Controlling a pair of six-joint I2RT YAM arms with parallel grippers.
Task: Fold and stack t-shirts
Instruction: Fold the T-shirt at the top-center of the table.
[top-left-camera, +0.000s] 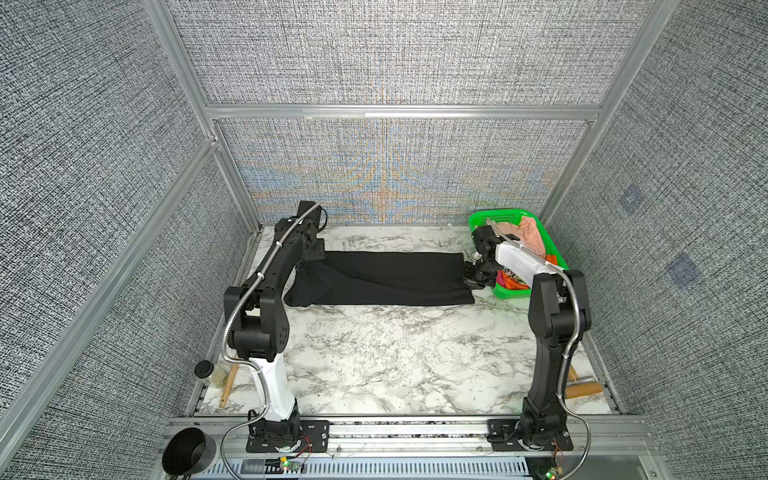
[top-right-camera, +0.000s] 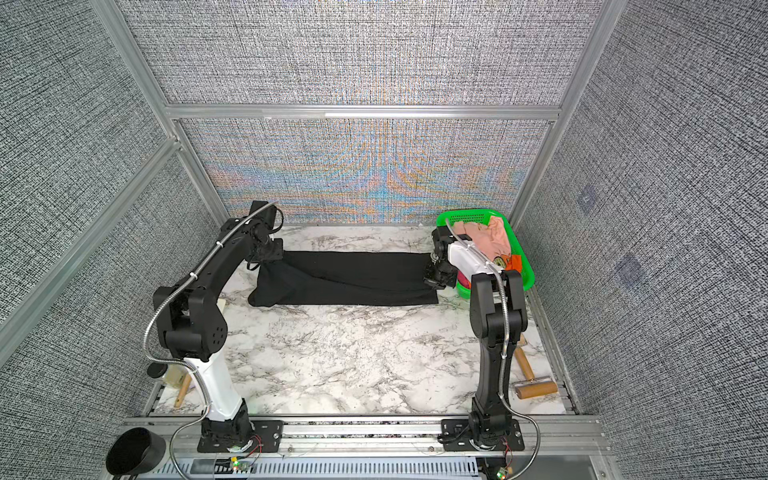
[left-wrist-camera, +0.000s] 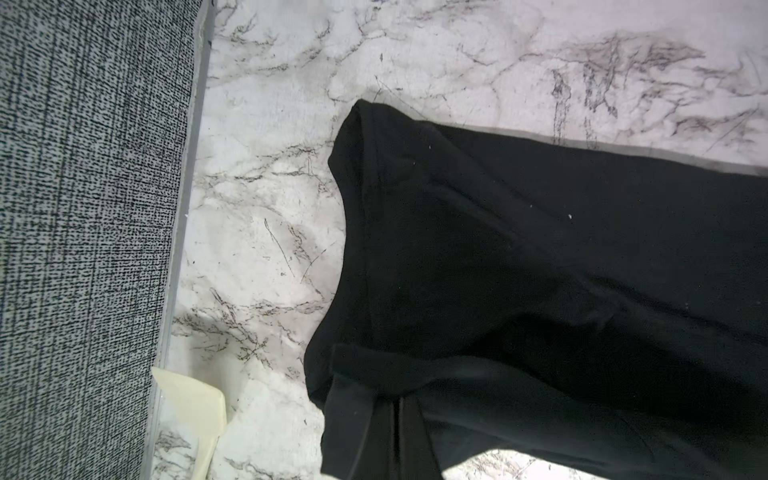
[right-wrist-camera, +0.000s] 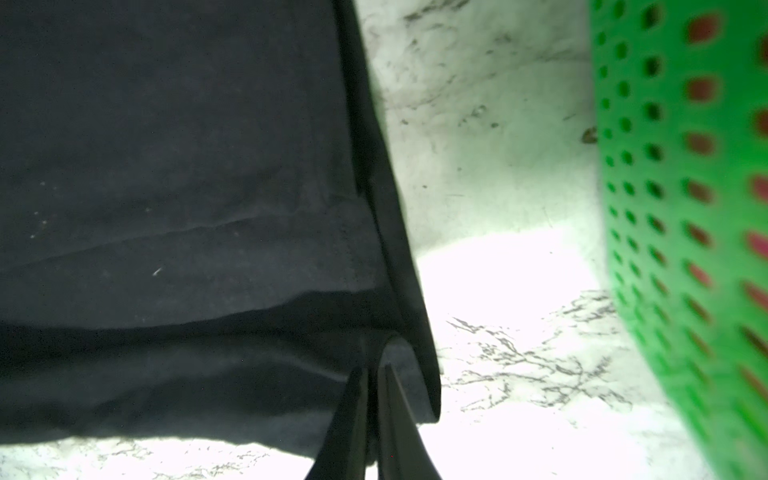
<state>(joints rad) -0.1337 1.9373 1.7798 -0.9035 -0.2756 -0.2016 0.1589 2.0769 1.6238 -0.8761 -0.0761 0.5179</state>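
My left gripper holds the pinched cloth and should next carry it outward and toward the black t-shirt's middle. It should let go of the cloth on the t-shirt's creased part (top-left-camera: 336, 274) (left-wrist-camera: 516, 292) to fold the t-shirt's near edge over.
The black t-shirt (top-left-camera: 382, 278) (top-right-camera: 349, 278) lies as a long folded band across the back of the marble table. Its print is hidden. My left gripper (top-left-camera: 312, 258) (left-wrist-camera: 395, 409) is shut on the band's left end, which is slightly lifted and bunched (left-wrist-camera: 478, 249). My right gripper (top-left-camera: 474, 277) (right-wrist-camera: 374, 368) pinches the right end, with a fold of black cloth (right-wrist-camera: 187, 187) caught between its nearly closed fingers. Other t-shirts sit in the green basket (top-left-camera: 498, 216) (top-right-camera: 469, 214): a peach-pink one (top-left-camera: 528, 232), an orange one (top-right-camera: 515, 262) and a magenta one (top-left-camera: 505, 282).
The basket's perforated wall (right-wrist-camera: 665, 208) stands close beside my right gripper. A jar with a black lid (top-left-camera: 210, 372) and a wooden stick (top-left-camera: 228, 384) lie at the front left, a wooden roller (top-left-camera: 584, 388) at the front right. A black bowl (top-left-camera: 187, 451) sits off the table's front.
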